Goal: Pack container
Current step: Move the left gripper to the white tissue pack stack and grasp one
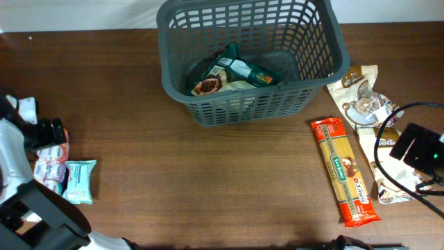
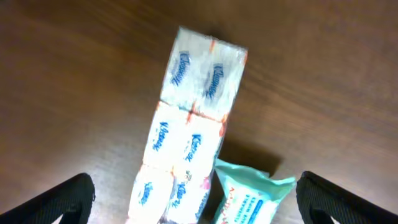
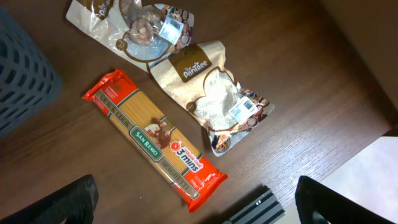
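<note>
The pack of Kleenex tissues lies at an angle below, so my left gripper next turns in line and moves down over the pack's far end (image 1: 61,147) (image 2: 200,78).
The dark grey slotted container (image 1: 333,48) stands at the back middle of the table with a green and brown food packet (image 1: 232,73) inside; its wall shows in the right wrist view (image 3: 22,81). My left gripper (image 2: 199,205) is open above a pack of Kleenex tissues (image 2: 193,118) and a teal wipes packet (image 2: 249,196) at the left edge. My right gripper (image 3: 199,205) is open above a red spaghetti packet (image 3: 152,140), beside a Pantree grain bag (image 3: 214,93) and a brown and clear bag (image 3: 134,25).
In the overhead view the tissues (image 1: 50,163) and wipes packet (image 1: 80,180) lie at the far left, the spaghetti packet (image 1: 345,170) and both bags (image 1: 361,94) at the right. A black bar (image 3: 258,208) lies at the table's edge.
</note>
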{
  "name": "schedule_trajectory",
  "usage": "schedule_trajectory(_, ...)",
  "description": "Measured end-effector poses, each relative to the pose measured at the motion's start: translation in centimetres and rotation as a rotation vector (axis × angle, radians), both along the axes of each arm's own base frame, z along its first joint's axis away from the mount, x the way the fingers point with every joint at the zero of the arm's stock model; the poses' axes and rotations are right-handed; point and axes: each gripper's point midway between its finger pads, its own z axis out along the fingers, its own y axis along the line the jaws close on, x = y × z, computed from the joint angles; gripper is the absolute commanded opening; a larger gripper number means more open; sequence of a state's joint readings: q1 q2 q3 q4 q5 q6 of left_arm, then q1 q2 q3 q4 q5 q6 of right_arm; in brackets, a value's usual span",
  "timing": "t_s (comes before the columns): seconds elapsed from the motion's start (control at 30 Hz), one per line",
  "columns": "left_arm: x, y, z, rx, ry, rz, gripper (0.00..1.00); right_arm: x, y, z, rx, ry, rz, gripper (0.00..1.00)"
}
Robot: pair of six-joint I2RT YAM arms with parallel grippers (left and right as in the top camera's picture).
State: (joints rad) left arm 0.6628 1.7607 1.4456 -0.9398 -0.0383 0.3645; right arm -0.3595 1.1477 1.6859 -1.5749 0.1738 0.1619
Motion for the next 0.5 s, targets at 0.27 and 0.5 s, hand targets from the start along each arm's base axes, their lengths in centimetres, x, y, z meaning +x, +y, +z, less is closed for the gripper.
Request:
schedule_trajectory(0.27, 1.4, 1.0, -1.6, 0.079, -0.041, -0.183, 0.99, 0.5, -0.2, -0.5, 0.009, 0.025, 0.000, 0.99)
schedule_trajectory(0.5, 2.0, 1.7, -3.3, 0.106, -0.024, -0.234, 1.00, 1.2, -0.4, -1.2, 0.021, 0.057, 0.000, 0.99)
